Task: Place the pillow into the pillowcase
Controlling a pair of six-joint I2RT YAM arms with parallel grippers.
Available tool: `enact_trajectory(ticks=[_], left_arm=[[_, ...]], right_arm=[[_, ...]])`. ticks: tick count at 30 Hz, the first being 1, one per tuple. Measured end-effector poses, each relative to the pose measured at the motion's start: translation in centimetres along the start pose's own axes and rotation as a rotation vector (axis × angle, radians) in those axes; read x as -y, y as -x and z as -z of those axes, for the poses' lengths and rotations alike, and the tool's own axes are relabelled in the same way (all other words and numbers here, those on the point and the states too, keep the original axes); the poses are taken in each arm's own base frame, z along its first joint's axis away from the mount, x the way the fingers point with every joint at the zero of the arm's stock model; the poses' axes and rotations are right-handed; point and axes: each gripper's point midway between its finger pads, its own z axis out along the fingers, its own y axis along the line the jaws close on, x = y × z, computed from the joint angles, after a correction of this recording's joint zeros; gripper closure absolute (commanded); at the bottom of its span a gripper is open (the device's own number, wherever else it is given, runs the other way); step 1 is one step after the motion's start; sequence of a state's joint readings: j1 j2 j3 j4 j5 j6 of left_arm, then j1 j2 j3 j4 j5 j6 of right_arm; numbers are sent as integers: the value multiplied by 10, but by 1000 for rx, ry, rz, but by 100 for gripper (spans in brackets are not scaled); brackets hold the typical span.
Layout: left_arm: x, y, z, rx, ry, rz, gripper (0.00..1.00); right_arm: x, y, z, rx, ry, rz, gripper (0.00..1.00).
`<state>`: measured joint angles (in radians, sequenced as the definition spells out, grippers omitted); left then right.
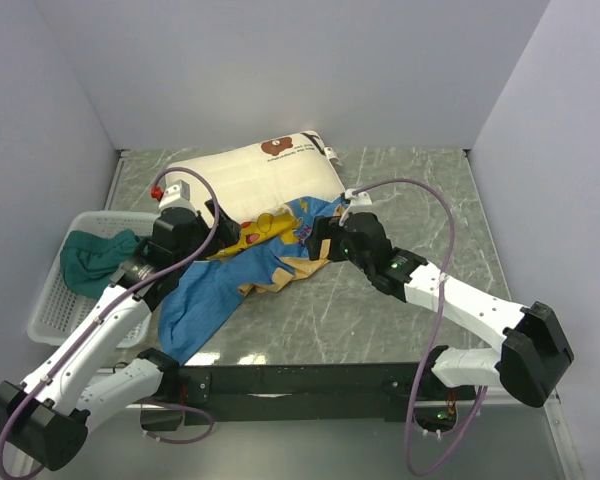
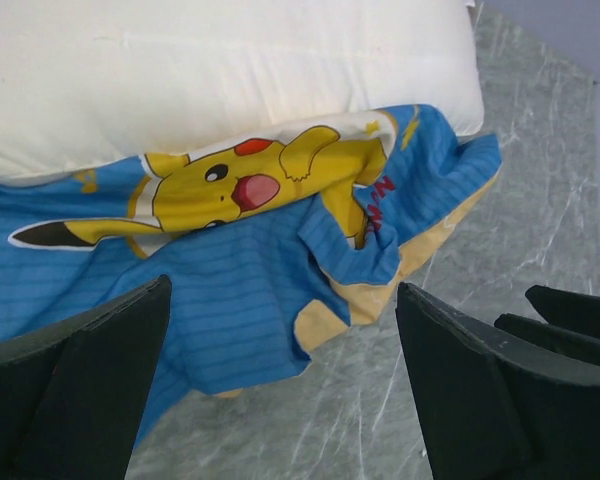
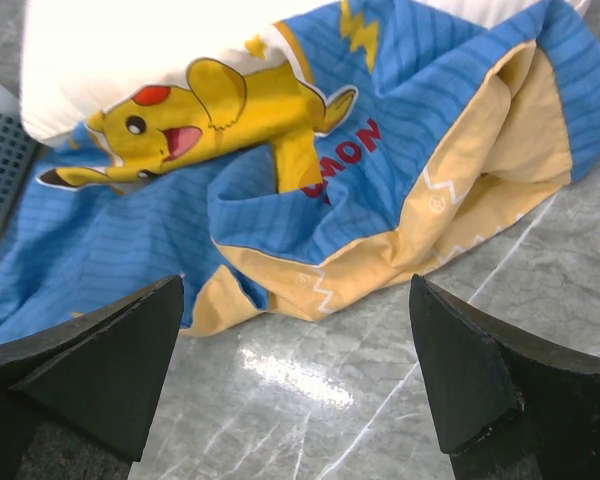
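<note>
My left gripper should move down open and go back onto the blue fold at the pillowcase's near edge (image 1: 256, 272), because that fold is clear of the pillow (image 1: 250, 178).
The cream-white pillow (image 1: 250, 178) lies at the back of the table, its bear print at the far edge. The pillowcase (image 1: 220, 290), blue with a yellow cartoon, lies crumpled in front of it and overlaps its near edge. My left gripper (image 1: 212, 222) hovers open at the pillowcase's left part. In the left wrist view the pillowcase (image 2: 230, 290) and the pillow (image 2: 220, 70) lie beyond the open gripper (image 2: 283, 375). My right gripper (image 1: 318, 240) is open at the case's right edge; its wrist view shows the pillowcase (image 3: 380, 190), mustard lining showing, ahead of the empty gripper (image 3: 295, 365).
A white mesh basket (image 1: 55, 300) stands at the left edge with a dark teal cloth (image 1: 95, 257) in it. Grey walls close the table at back and sides. Marble tabletop (image 1: 420, 200) shows to the right of the pillow.
</note>
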<state>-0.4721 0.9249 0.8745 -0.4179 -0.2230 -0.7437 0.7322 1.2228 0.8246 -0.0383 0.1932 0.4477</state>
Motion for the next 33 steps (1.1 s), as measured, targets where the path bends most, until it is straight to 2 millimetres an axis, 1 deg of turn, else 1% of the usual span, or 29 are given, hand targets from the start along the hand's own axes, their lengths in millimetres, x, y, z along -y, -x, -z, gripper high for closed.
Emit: enact_trajectory(ticks=[4, 11, 13, 15, 18, 20, 21, 23, 25, 27, 28, 30, 32, 33], left_arm=[[-4, -4, 0, -14, 11, -7, 1], [-4, -9, 5, -26, -15, -22, 1], [-7, -13, 5, -30, -10, -24, 0], [-13, -21, 3, -44, 1, -22, 1], [-27, -43, 0, -84, 26, -13, 1], [-34, -61, -2, -119, 39, -13, 0], [-37, -72, -3, -142, 46, -17, 0], [-41, -94, -3, -182, 50, -27, 1], [-44, -113, -3, -220, 53, -36, 1], [-46, -134, -4, -256, 59, -47, 2], [-47, -141, -5, -270, 61, -55, 3], [-47, -153, -8, -289, 72, -63, 3], [-47, -162, -12, -303, 85, -75, 4], [-47, -165, -14, -304, 95, -80, 6]], right_arm=[[3, -8, -4, -28, -15, 7, 0], [5, -11, -5, -35, -23, 9, 0], [6, -12, -7, -40, -26, 10, 0], [7, -14, -9, -44, -33, 12, 0], [13, -16, -18, -59, -60, 14, 0], [23, -16, -28, -77, -86, 3, 1], [32, -14, -35, -85, -106, -13, 1], [58, -10, -46, -97, -152, -58, 3], [83, -8, -53, -105, -196, -101, 4], [102, -6, -61, -116, -236, -135, 6], [104, -6, -66, -123, -242, -142, 7], [102, -7, -78, -140, -233, -147, 8], [100, -8, -87, -151, -225, -151, 10], [99, -11, -92, -160, -219, -154, 11]])
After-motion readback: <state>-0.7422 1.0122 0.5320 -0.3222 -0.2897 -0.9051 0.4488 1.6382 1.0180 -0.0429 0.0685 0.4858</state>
